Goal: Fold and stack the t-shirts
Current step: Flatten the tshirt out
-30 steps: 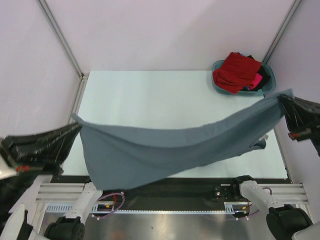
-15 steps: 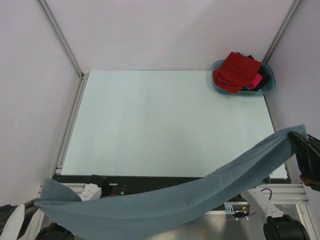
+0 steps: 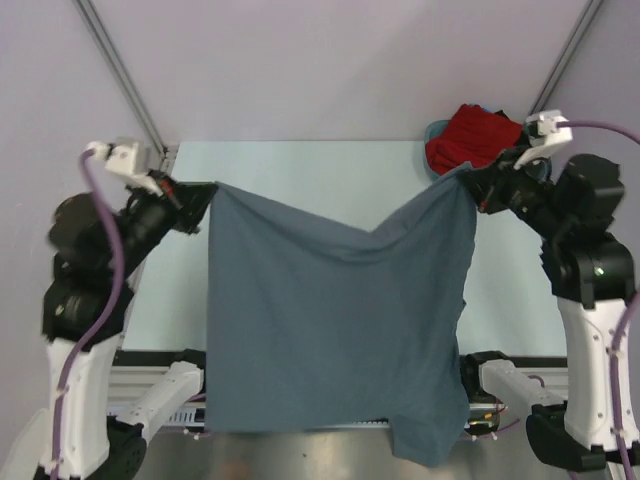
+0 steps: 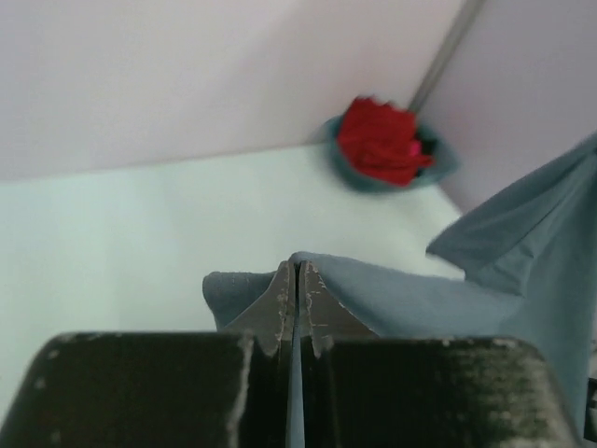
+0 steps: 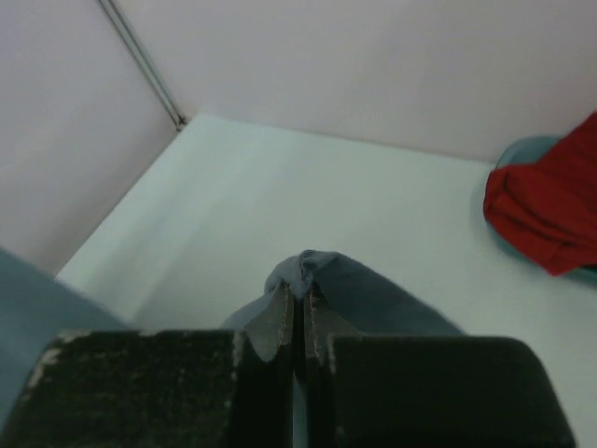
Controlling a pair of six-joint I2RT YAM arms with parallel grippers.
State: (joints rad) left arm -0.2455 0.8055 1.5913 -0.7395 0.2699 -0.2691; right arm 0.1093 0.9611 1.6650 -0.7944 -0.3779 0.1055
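Note:
I will next lower the corner of the slate-grey t-shirt with my right gripper, tilt its fingers toward the pale table and let go of the corner there, because the t-shirt hangs spread high above.
The slate-grey t-shirt (image 3: 340, 330) hangs spread out between my two grippers, high above the table, its lower edge draping past the near table edge. My left gripper (image 3: 205, 192) is shut on its upper left corner (image 4: 326, 280). My right gripper (image 3: 474, 180) is shut on its upper right corner (image 5: 322, 271). The top edge sags in a V between them. A red t-shirt (image 3: 470, 140) lies heaped in the teal basin (image 3: 434, 130) at the back right, with pink and dark cloth mostly hidden behind my right arm.
The pale table (image 3: 300, 170) shows behind the hanging shirt. Metal frame posts (image 3: 120, 70) run up at the back left and back right. The basin also shows in the left wrist view (image 4: 438, 173) and the right wrist view (image 5: 536, 149).
Both arms have swung down and towards the back of the table. The grey shirt went from a slack band across the front to hanging flat and spread.

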